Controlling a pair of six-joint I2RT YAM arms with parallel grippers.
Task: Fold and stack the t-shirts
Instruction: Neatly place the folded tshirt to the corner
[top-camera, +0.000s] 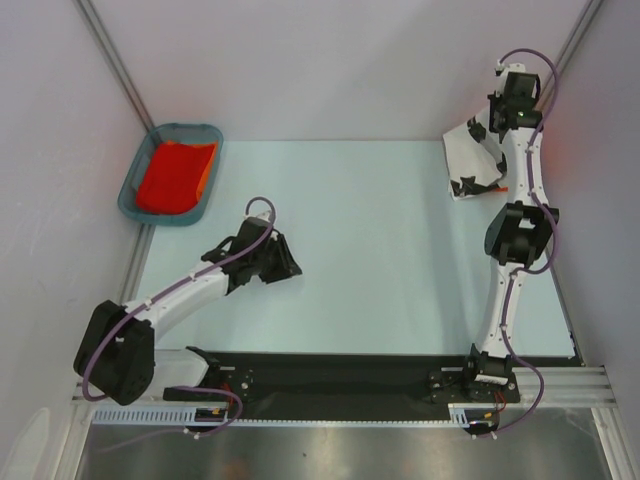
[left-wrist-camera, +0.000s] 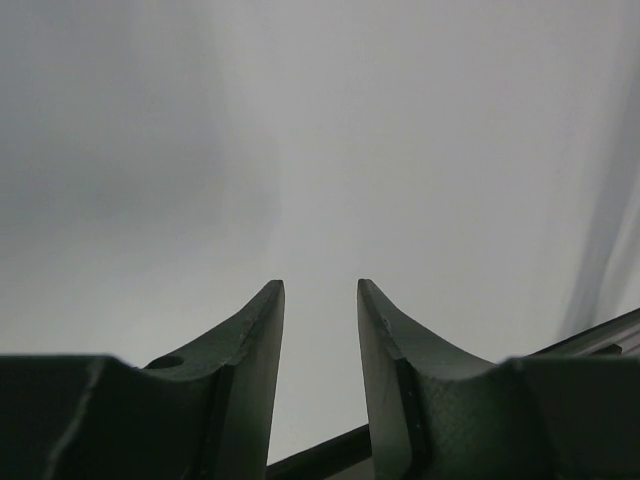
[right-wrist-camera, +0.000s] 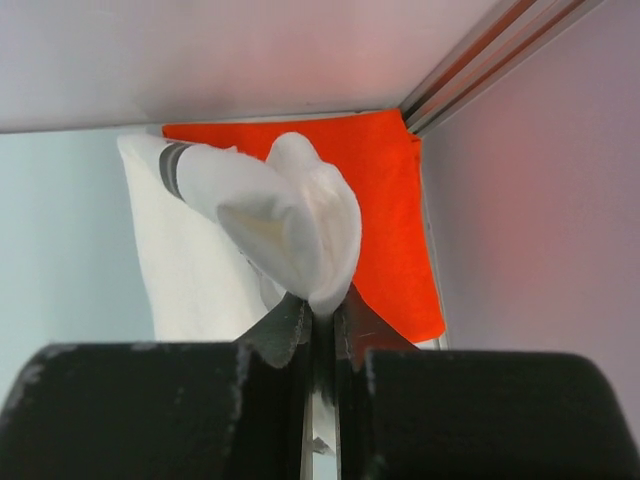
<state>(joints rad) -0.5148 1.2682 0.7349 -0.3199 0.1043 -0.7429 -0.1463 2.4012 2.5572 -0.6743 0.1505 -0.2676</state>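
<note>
The robot's right gripper will next go down toward the right in the top view and let go of the white t-shirt's fold, because the uncovered orange-red t-shirt lies below it on that side.
The white t-shirt (top-camera: 468, 158) hangs bunched at the table's far right corner, with black print showing at its edges. My right gripper (top-camera: 481, 131) is shut on a fold of the white t-shirt (right-wrist-camera: 300, 215), pinched at the right gripper's (right-wrist-camera: 322, 305) tips. Beneath it an orange-red t-shirt (right-wrist-camera: 385, 200) lies flat against the corner. Another orange-red t-shirt (top-camera: 175, 175) lies in the basket at the far left. My left gripper (top-camera: 288, 266) hovers low over the table's left middle. In its wrist view the left gripper (left-wrist-camera: 320, 286) is open with nothing between the fingers.
A teal plastic basket (top-camera: 134, 205) sits at the table's far left corner. Grey walls with metal frame rails (right-wrist-camera: 480, 50) close in the back and both sides. A black base plate (top-camera: 340, 375) runs along the near edge.
</note>
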